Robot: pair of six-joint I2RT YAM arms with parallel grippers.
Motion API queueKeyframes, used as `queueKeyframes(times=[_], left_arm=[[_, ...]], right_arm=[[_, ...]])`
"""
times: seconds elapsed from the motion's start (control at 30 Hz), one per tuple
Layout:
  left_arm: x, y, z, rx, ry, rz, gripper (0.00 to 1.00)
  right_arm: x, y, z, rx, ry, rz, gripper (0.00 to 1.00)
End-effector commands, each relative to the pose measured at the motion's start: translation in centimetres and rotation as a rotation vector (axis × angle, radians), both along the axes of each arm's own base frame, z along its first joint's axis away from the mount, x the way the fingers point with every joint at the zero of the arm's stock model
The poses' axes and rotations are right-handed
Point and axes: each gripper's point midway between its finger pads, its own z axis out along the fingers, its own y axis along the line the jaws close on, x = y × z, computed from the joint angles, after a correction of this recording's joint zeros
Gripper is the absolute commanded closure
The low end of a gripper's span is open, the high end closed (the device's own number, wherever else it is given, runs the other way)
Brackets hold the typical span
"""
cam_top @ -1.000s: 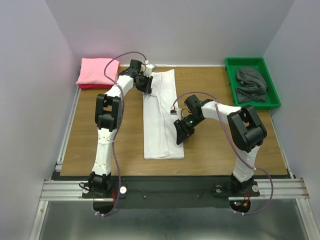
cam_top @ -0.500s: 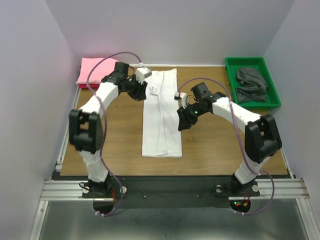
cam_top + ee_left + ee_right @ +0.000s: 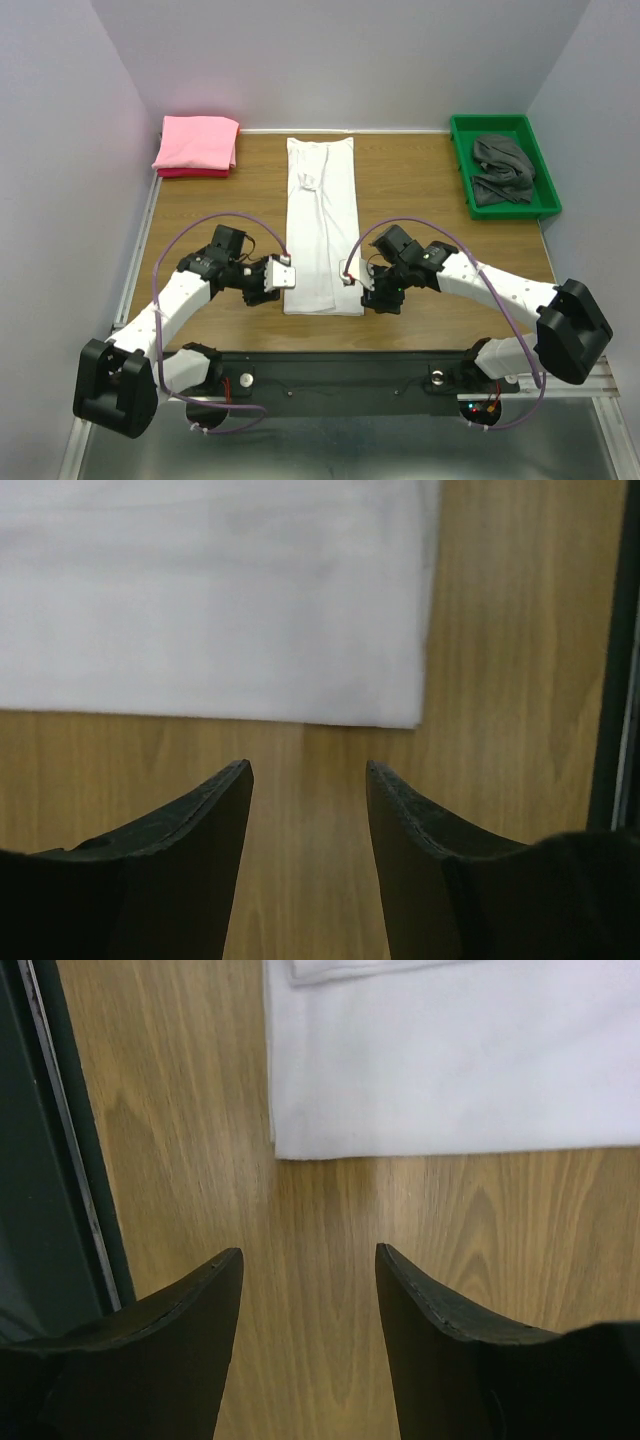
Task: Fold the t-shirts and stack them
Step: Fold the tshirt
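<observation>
To get onto the t-shirt's near corner (image 3: 360,311) (image 3: 294,1147), my right gripper should lower and shift toward the white t-shirt first, since its open fingers stand over bare wood.
A white t-shirt (image 3: 322,225), folded into a long narrow strip, lies flat down the middle of the wooden table (image 3: 440,225). My left gripper (image 3: 276,279) is open and empty, just left of the strip's near left corner (image 3: 405,705), above bare wood. My right gripper (image 3: 366,291) is open and empty, just right of the strip's near right corner (image 3: 290,1140). Neither touches the cloth. A folded pink t-shirt (image 3: 196,143) lies at the far left corner. Dark grey t-shirts (image 3: 502,170) lie crumpled in the green tray (image 3: 503,123).
The green tray stands at the far right corner. The table's near edge with a black metal rail (image 3: 340,355) runs just behind both grippers; it shows in the left wrist view (image 3: 612,660) and the right wrist view (image 3: 50,1150). Purple cables loop over both arms.
Both arms have pulled back from the far and middle parts of the white shirt to its near corners. The shirt lies straighter and has shifted slightly toward the far edge.
</observation>
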Motion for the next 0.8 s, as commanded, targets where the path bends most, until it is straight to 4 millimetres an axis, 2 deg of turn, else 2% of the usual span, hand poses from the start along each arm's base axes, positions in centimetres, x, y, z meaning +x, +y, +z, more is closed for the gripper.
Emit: queueKeyframes(times=[0.0,0.07,0.1,0.23,0.43,0.67,0.77], left_arm=[[-1.5,-1.5,-0.2,-0.017,-0.185,-0.212,0.39],[-2.6,-2.0,-1.5,0.001,-0.181,-0.256,0.39],[-2.8,-2.1,-2.0,0.008,-0.18,-0.267,0.39],[-3.3,-2.3,-3.6,0.033,-0.162,-0.293,0.4],[-3.4,-2.9,-4.8,0.041,-0.114,-0.292,0.4],[-3.4,-3.1,-6.1,0.101,-0.069,-0.317,0.42],[-3.6,-3.2,-6.3,0.114,-0.064,-0.33,0.42]], right_arm=[[1.0,2.7,0.2,0.075,-0.207,0.158,0.4],[0.9,3.6,-0.4,0.099,-0.241,0.187,0.42],[0.2,3.6,-1.4,0.091,-0.233,0.22,0.42],[-0.8,4.2,-2.7,0.096,-0.239,0.283,0.44],[-0.3,4.7,-3.5,0.088,-0.267,0.302,0.46],[-1.0,4.2,-5.2,0.066,-0.25,0.325,0.56],[-1.5,3.8,-5.8,0.053,-0.242,0.331,0.56]])
